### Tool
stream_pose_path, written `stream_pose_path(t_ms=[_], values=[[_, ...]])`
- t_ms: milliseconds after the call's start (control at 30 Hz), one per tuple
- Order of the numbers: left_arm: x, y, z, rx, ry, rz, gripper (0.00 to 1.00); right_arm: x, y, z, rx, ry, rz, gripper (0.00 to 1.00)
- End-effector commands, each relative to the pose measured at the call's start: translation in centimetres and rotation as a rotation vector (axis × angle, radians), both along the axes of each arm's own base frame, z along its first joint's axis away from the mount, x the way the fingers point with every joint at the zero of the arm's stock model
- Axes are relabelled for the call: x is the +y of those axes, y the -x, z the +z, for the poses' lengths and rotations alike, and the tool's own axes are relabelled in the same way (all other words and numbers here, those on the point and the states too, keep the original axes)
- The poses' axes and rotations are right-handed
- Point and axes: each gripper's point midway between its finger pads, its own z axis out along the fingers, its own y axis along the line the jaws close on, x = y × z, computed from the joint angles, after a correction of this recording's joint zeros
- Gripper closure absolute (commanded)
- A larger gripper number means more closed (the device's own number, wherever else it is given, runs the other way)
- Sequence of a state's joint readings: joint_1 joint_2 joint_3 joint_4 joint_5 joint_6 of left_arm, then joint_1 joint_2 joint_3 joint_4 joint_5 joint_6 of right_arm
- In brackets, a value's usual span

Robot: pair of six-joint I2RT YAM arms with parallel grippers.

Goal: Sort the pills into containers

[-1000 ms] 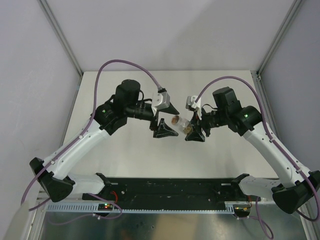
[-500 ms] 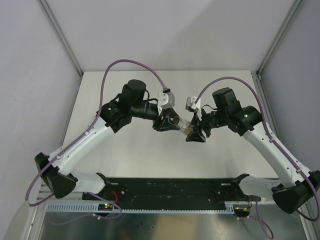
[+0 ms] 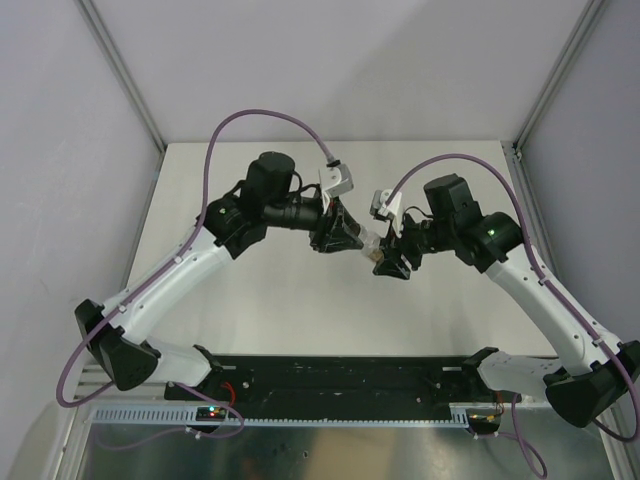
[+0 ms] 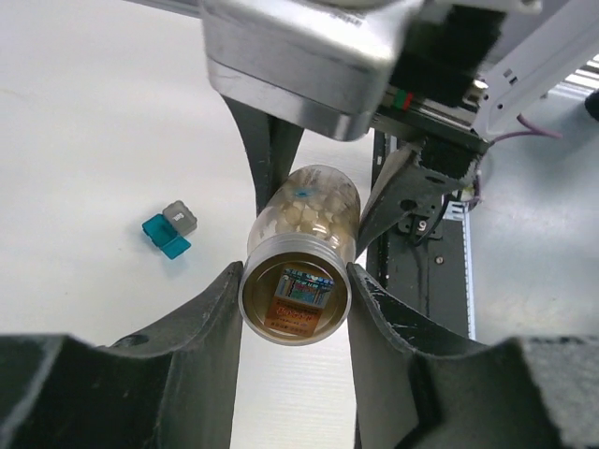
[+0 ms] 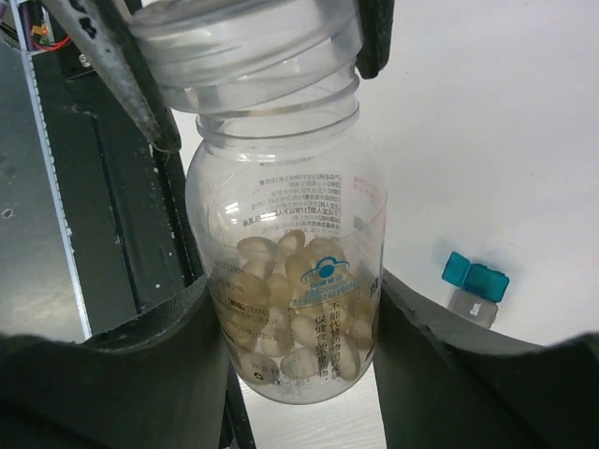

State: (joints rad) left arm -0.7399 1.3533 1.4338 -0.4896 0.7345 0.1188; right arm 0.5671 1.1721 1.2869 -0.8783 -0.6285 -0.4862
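Next, my left gripper first pulls the cap away, to the left in the top view, to get it down to bare table. My right gripper holds the bottle's body.
A clear bottle (image 5: 285,271) holding pale pills (image 5: 309,327) hangs above the table between the two arms. My right gripper (image 5: 292,299) is shut on its lower body. My left gripper (image 4: 295,281) is closed round the bottle's cap (image 4: 295,301), with both fingers touching the cap's sides. In the top view the left gripper (image 3: 345,235) and right gripper (image 3: 385,262) meet at the bottle (image 3: 370,246) over the table's middle. A small teal-blue box with a grey flap (image 4: 168,231) lies open on the table, also seen as the box (image 5: 475,285) in the right wrist view.
The white table (image 3: 270,300) ends at a black rail (image 3: 340,375) by the arm bases. Grey walls with metal posts (image 3: 120,70) close in the left, back and right sides.
The left arm has moved right to the bottle, and its jaws have closed from wide open onto the cap. The right gripper has kept its hold and barely moved.
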Motion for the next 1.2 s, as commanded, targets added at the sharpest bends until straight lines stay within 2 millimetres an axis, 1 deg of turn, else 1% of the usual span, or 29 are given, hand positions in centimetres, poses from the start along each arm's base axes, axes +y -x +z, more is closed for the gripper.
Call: stream_pose_path(t_ms=[0,133,333,433,533,633,767,833,1000,1167], values=[[-0.1,-1.0,2.5,0.072,0.054,0.080,0.92,0.0,-0.8,1.7,-0.084,-0.019,-0.036,1.00],[0.6,-1.7,2.7,0.103,0.061,0.116,0.91,-0.3,-1.0,1.4,-0.094,-0.009,-0.050,1.00],[2.1,-2.9,2.2,0.095,0.056,0.167,0.89,-0.6,-1.0,1.5,-0.100,-0.019,-0.060,1.00],[2.9,-3.5,1.5,0.082,0.042,0.197,0.88,-0.6,-0.9,1.4,-0.095,-0.035,-0.055,1.00],[3.9,-4.3,0.0,0.079,0.014,0.242,0.87,-0.6,-0.6,1.7,-0.104,-0.062,-0.044,1.00],[5.1,-5.4,-1.6,0.040,-0.026,0.296,0.87,-0.6,-0.4,1.9,-0.113,-0.084,-0.035,1.00],[7.5,-7.8,-4.9,-0.005,-0.131,0.412,0.85,-0.7,-0.3,2.1,-0.120,-0.104,-0.031,1.00],[9.0,-9.0,-7.1,-0.024,-0.209,0.477,0.81,-0.8,-0.3,2.0,-0.119,-0.112,-0.031,1.00],[12.8,-11.4,-13.3,-0.024,-0.417,0.607,0.65,-1.0,-0.2,1.6,-0.118,-0.135,-0.037,1.00],[15.6,-13.0,-19.0,0.050,-0.588,0.682,0.59,-1.2,-0.3,1.2,-0.110,-0.147,-0.040,1.00]])
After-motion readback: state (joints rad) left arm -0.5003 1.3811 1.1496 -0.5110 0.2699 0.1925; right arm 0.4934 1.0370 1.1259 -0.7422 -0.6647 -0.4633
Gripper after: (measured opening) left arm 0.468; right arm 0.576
